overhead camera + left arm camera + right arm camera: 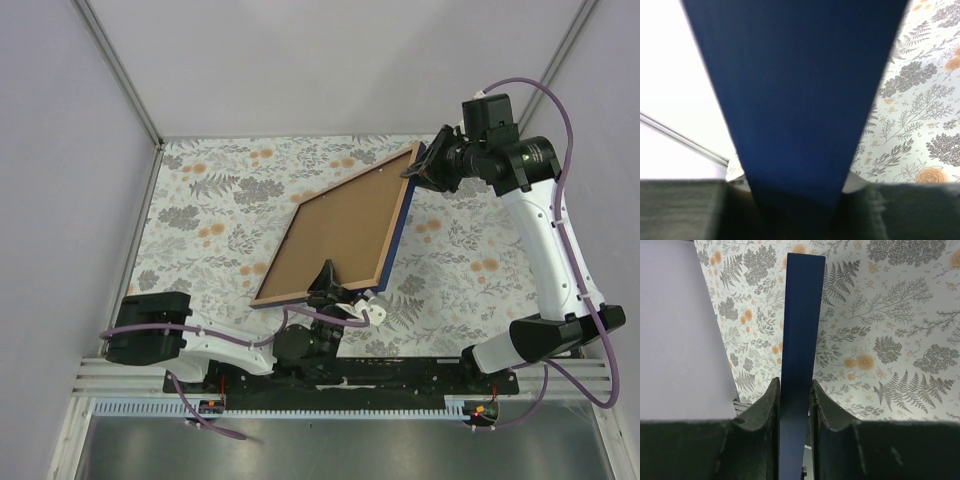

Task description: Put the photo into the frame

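Next, my left gripper needs to swing outward, turn the frame over and lower it onto the floral cloth to release, since the frame's light wood back faces up.
The frame (355, 173) hangs tilted above the table with its light wood back up and a brown backing panel (340, 225) set in it. My right gripper (420, 165) is shut on its far right corner; in the right wrist view the dark blue edge (802, 315) runs up between the two fingers (796, 390). My left gripper (330, 280) sits on the near edge. There the blue edge (800, 100) fills the gap between the fingers (795, 185), touching both sides. The photo is out of view.
A floral cloth (220, 210) covers the table under the frame. White walls (70, 150) close in the left, back and right sides. A metal rail (330, 375) with the arm bases runs along the near edge.
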You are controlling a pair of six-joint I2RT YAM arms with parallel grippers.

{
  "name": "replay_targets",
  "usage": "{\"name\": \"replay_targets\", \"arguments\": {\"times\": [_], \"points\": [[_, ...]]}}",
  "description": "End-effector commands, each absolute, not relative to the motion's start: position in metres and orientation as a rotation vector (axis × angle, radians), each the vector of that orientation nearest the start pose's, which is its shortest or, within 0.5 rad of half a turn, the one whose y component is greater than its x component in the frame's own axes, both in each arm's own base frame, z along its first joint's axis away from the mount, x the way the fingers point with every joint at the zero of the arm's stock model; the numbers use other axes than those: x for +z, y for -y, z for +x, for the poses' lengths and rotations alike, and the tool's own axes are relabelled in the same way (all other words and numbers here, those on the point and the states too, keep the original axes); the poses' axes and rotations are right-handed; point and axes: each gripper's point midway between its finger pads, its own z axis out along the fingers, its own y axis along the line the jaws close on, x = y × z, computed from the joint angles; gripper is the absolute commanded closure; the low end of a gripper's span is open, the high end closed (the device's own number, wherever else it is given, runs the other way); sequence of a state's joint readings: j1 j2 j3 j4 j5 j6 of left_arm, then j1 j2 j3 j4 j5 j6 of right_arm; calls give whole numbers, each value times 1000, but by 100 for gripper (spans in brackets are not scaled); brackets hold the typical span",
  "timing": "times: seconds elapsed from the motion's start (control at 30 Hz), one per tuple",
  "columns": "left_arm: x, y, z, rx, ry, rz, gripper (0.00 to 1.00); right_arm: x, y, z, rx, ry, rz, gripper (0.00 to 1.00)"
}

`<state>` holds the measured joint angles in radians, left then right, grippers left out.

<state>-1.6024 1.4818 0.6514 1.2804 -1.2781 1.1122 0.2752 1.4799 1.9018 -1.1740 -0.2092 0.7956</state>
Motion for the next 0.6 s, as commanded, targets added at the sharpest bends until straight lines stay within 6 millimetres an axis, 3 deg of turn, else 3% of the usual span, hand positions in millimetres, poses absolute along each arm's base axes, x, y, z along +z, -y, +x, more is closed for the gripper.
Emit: {"name": "replay_targets", "arguments": {"times": [0.0,0.07,0.17,0.3,0.43,0.57], "points": [[309,273,173,-54,-1296,235,98,401,-156,317,823,-2192,439,100],[316,273,173,-72,-1277,231,98,404,-155,316,824,-2183,426,88],[331,273,172,-103,-1246,213,98,415,-151,316,805,-2137,391,56],[355,280,173,-128,-1212,209,98,448,-140,319,743,-2030,320,29],[373,293,186,-192,-1254,199,98,480,-111,320,602,-1895,334,15],[391,305,218,-354,-1376,138,98,505,-72,314,450,-1750,406,6]]}}
